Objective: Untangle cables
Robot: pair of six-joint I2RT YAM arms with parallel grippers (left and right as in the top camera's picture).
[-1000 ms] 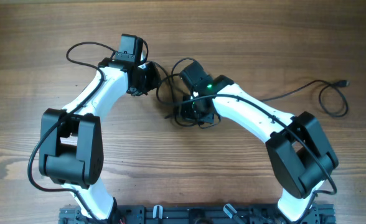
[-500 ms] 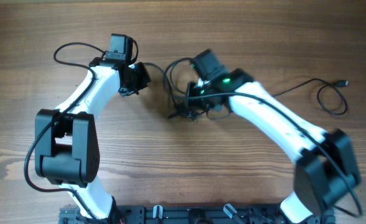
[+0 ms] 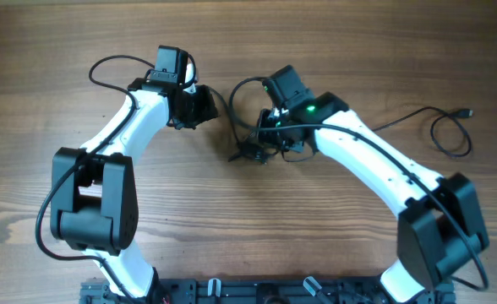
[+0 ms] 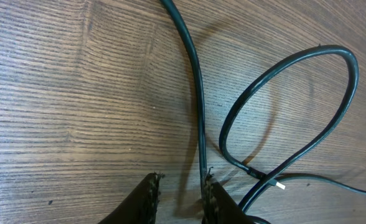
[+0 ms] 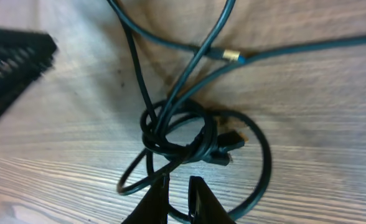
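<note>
The knot point(image 3: 253, 153) point(image 5: 183, 146) is on the tabletop below my right gripper, whose fingers are holding part of the knot's lower loop. My right gripper needs to move down toward the knot and let go of that part.
The cables point(image 3: 253, 154) are thin black cords bunched in a small knot on the wooden table, between my two arms. In the right wrist view the knot point(image 5: 183, 146) lies just ahead of my right gripper point(image 5: 180, 180), whose jaws are nearly together on a strand of its lower loop. A gold-tipped plug point(image 5: 231, 56) lies beyond it. From overhead, the right gripper point(image 3: 265, 145) sits at the knot. The left gripper point(image 3: 204, 107) is to the knot's left. In the left wrist view that gripper point(image 4: 182, 180) is open, and one cord point(image 4: 198, 93) runs along its right finger beside a loop point(image 4: 295, 112).
One long cord trails right to a loose loop point(image 3: 451, 135) with a plug end point(image 3: 468, 112). A thicker arm wire point(image 3: 105, 72) arcs at the upper left. A black ribbed part point(image 5: 12, 68) fills the right wrist view's upper left corner. The mounting rail point(image 3: 257, 291) lines the near edge.
My right gripper swung up and right with the knot, which tightened and shifted slightly. My left gripper drew away to the left, then came back toward the cords.
</note>
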